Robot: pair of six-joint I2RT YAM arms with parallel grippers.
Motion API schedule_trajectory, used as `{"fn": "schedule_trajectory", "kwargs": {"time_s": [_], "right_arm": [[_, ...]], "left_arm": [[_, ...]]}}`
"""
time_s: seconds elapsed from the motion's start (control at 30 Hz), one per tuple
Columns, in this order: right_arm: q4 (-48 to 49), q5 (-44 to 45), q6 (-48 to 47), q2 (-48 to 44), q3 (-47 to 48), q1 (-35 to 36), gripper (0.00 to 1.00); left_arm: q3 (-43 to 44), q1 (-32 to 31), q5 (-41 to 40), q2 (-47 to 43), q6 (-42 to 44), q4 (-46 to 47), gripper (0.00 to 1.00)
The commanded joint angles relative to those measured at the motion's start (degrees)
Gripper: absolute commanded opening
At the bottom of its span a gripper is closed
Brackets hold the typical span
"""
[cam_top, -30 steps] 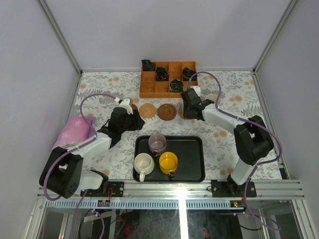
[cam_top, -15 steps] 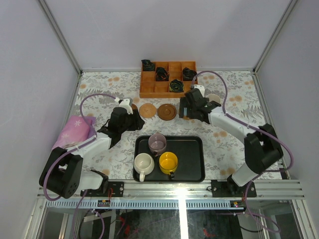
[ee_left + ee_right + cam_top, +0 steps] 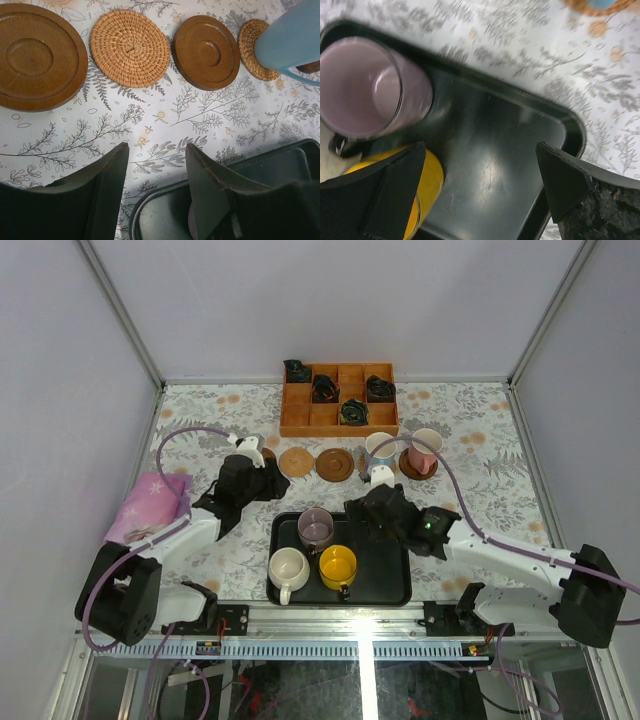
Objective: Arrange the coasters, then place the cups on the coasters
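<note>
The yellow cup's handle [image 3: 345, 591] juts toward the tray's near edge, clear of the other cups. My right gripper draws back and moves down around it next.
In the left wrist view a row runs left to right: a dark brown coaster [image 3: 35, 57], a woven tan coaster [image 3: 130, 48], a second dark coaster [image 3: 206, 51], and another woven coaster [image 3: 250, 47] bearing the light blue cup [image 3: 292, 42]. The pink cup [image 3: 426, 447] stands on a dark coaster [image 3: 408, 466] at the row's right end. On the black tray [image 3: 385, 575] stand the mauve cup [image 3: 316, 529], cream cup [image 3: 289, 567] and yellow cup [image 3: 338, 566]. My left gripper [image 3: 157, 155] hangs open and empty above the tray's far left corner. My right gripper [image 3: 480, 155] is wide open over the tray, beside the mauve cup [image 3: 365, 87] and yellow cup [image 3: 427, 185].
An orange wooden compartment box [image 3: 340, 420] with small dark items sits at the back centre. A pink cloth [image 3: 150, 502] lies left of my left arm. Metal frame posts and grey walls enclose the patterned table.
My right gripper opened, left the blue cup on its woven coaster and swung back and up over the tray. The left arm has not moved.
</note>
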Motion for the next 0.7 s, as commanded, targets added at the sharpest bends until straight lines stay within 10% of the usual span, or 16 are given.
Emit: {"fn": "schedule_trajectory", "kwargs": {"time_s": [0.0,0.67], "right_arm": [[0.1,1.6,1.7,-5.3,-4.0,5.8,0.99],[5.7,-2.4,4.1,-12.4,-11.4,24.1,0.99]], "left_arm": [[1.1,0.3,-1.0,-2.0,0.3,0.9,0.50],[1.0,0.3,-1.6,-1.2,-0.1,0.3,0.50]]}}
